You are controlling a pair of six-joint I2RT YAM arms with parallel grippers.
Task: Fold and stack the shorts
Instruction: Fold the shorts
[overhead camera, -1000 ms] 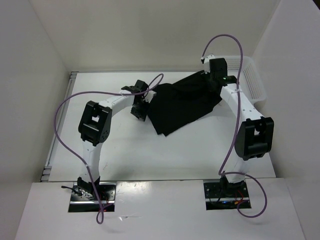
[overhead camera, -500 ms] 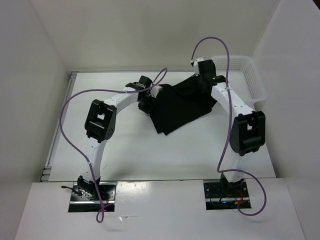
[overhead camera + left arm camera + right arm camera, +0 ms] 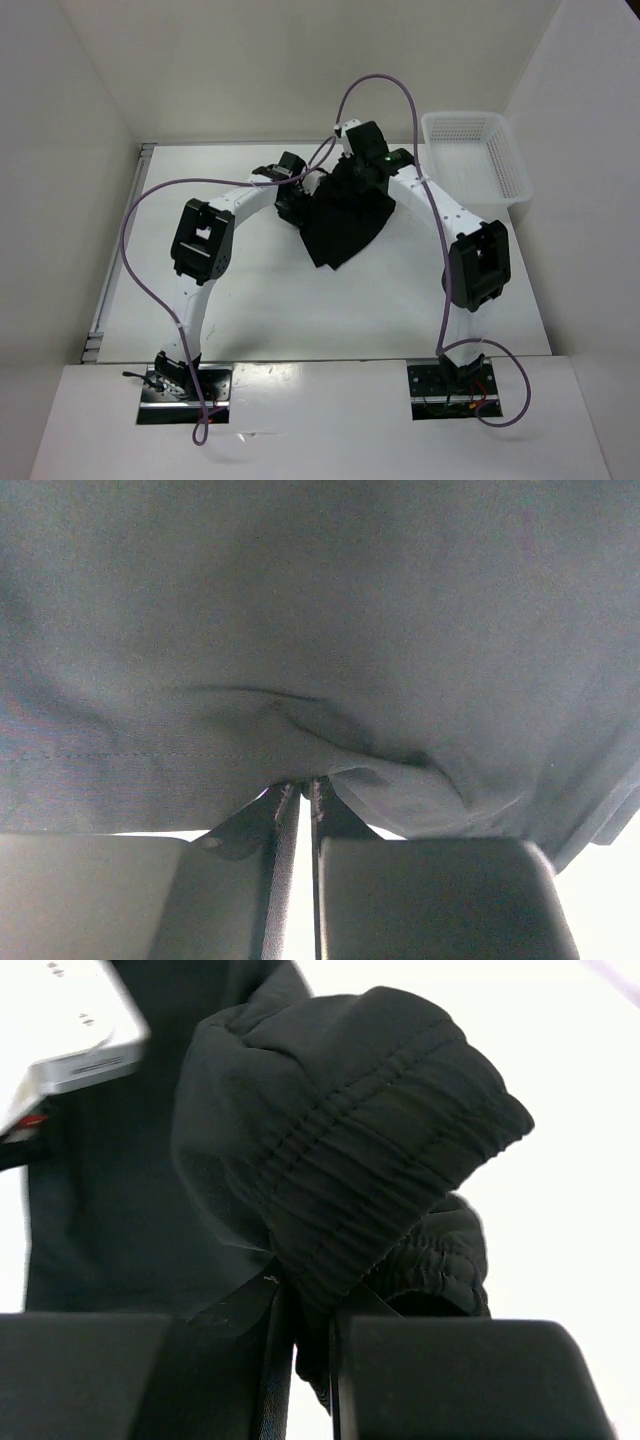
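Note:
I should next use my right gripper to bring the gathered waistband (image 3: 370,1150), still raised, back and down over the bunched shorts toward my left gripper.
The black shorts (image 3: 345,228) lie bunched in the middle of the table, with one side lifted and doubled over toward the left. My right gripper (image 3: 354,186) holds that lifted side from above. In the right wrist view its jaws (image 3: 310,1305) are shut on the gathered elastic waistband (image 3: 370,1150). My left gripper (image 3: 293,206) is at the shorts' left edge. Dark cloth (image 3: 320,630) fills the left wrist view, and that gripper (image 3: 300,790) has its jaws drawn close, pinching a puckered hem at their tips.
A white mesh basket (image 3: 470,150) stands at the back right, apart from the shorts. White walls enclose the table on the left, back and right. Purple cables arc above both arms.
My right gripper has carried its side of the shorts leftward over the rest, so the cloth no longer reaches the basket. My left gripper kept hold of the left edge and moved slightly right with it.

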